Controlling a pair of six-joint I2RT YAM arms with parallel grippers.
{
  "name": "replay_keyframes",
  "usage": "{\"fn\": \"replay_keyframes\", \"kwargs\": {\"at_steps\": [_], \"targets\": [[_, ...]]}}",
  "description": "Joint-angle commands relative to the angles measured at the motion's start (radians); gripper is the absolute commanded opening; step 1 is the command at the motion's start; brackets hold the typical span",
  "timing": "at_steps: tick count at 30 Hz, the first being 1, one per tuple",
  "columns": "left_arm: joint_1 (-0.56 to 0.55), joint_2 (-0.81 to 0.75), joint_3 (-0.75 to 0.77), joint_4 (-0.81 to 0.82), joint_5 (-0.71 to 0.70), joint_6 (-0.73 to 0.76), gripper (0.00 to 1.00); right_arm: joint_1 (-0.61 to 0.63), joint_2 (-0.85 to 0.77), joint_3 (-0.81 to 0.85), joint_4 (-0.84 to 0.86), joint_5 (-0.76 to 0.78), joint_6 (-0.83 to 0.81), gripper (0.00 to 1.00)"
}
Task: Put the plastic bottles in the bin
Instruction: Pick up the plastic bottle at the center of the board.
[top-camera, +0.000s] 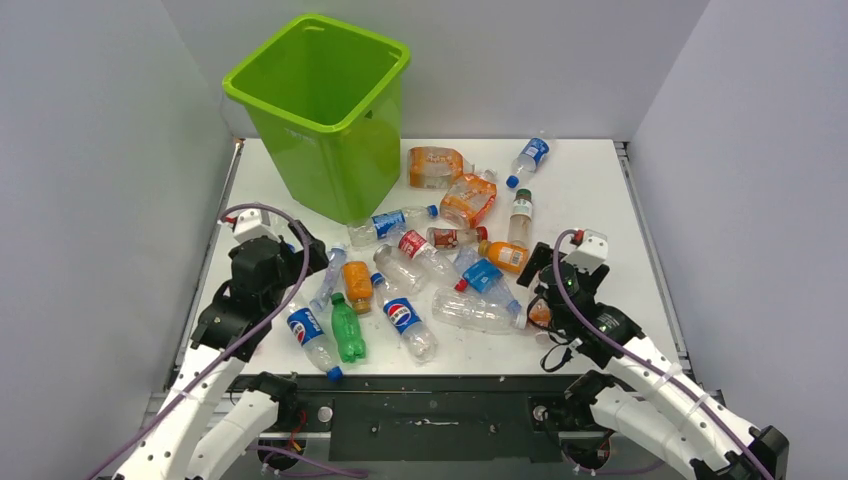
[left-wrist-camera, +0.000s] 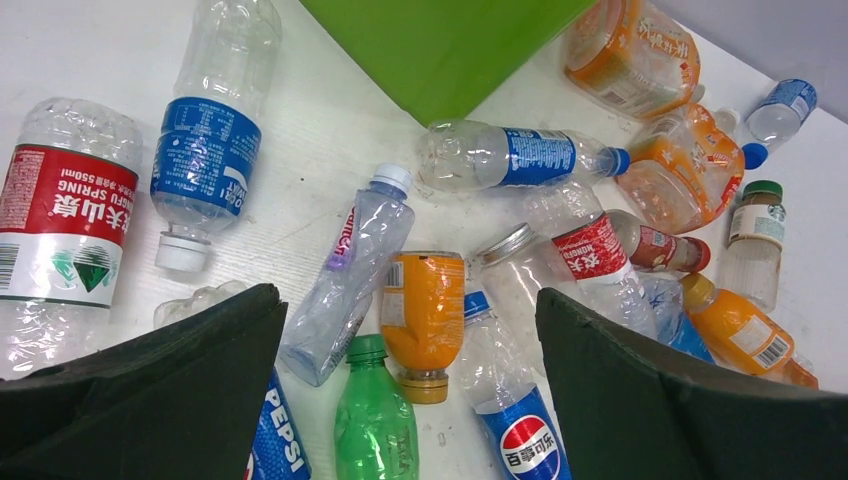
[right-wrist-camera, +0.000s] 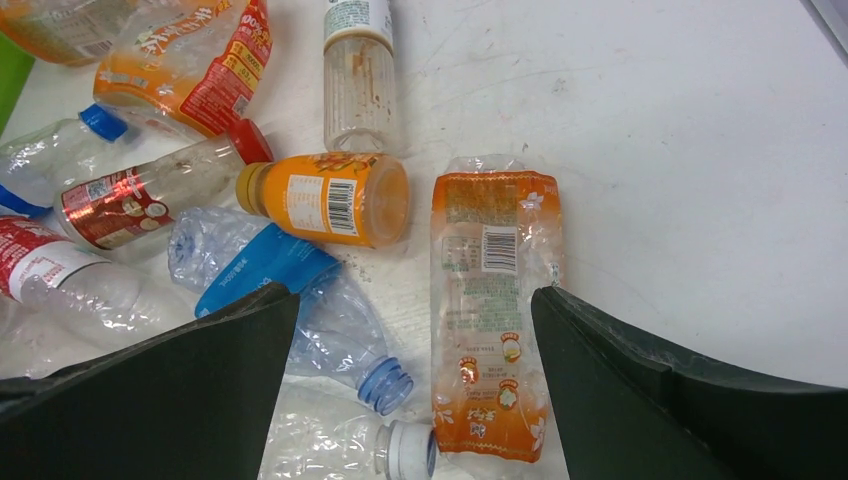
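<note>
My right gripper will move outward and lower its open fingers around the bottle's white label (top-camera: 521, 209) (right-wrist-camera: 358, 20), as bare tabletop shows along both sides of the tall clear bottle.
The lime-green bin (top-camera: 320, 110) stands at the back left of the white table (top-camera: 600, 190); its wall shows in the left wrist view (left-wrist-camera: 450, 50). Many plastic bottles lie scattered in front of it. My left gripper (top-camera: 310, 262) is open and empty, above a green bottle (left-wrist-camera: 375, 420), an orange bottle (left-wrist-camera: 423, 310) and a Pepsi bottle (left-wrist-camera: 520, 430); its jaws (left-wrist-camera: 405, 300) stand wide apart. My right gripper (top-camera: 540, 290) is open and empty, its jaws (right-wrist-camera: 415, 292) either side of a flattened orange-labelled bottle (right-wrist-camera: 492, 300), with a crushed blue-labelled bottle (right-wrist-camera: 290, 280) beside the left finger.
Grey walls close in the table on the left, right and back. A small orange juice bottle (right-wrist-camera: 325, 198) and a tall clear bottle (right-wrist-camera: 358, 80) lie just beyond the right gripper. A black rail (top-camera: 430, 410) runs along the near edge between the arm bases.
</note>
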Motion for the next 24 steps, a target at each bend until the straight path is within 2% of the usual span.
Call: {"fn": "replay_keyframes", "kwargs": {"at_steps": [1,8,13,15,19,24], "targets": [[-0.002,-0.057,0.008,0.045,-0.009,0.009,0.96,0.0,0.03,0.078,-0.036,0.026,-0.034,0.9],[-0.002,-0.069,0.004,0.04,-0.011,0.024,0.96,-0.037,0.039,0.113,0.016,-0.034,-0.102,0.9],[-0.001,-0.072,0.003,0.038,-0.002,0.035,0.96,-0.275,0.137,0.159,0.061,-0.219,-0.108,0.9],[0.003,-0.079,0.002,0.041,0.006,0.035,0.96,-0.334,0.177,0.164,0.089,-0.252,-0.08,0.9],[0.005,-0.104,-0.008,0.054,0.033,0.039,0.96,-0.359,0.257,0.154,0.192,-0.261,-0.037,0.9],[0.004,-0.146,-0.049,0.127,0.164,0.074,0.96,-0.381,0.46,0.194,0.238,-0.338,0.0,0.9]]}}
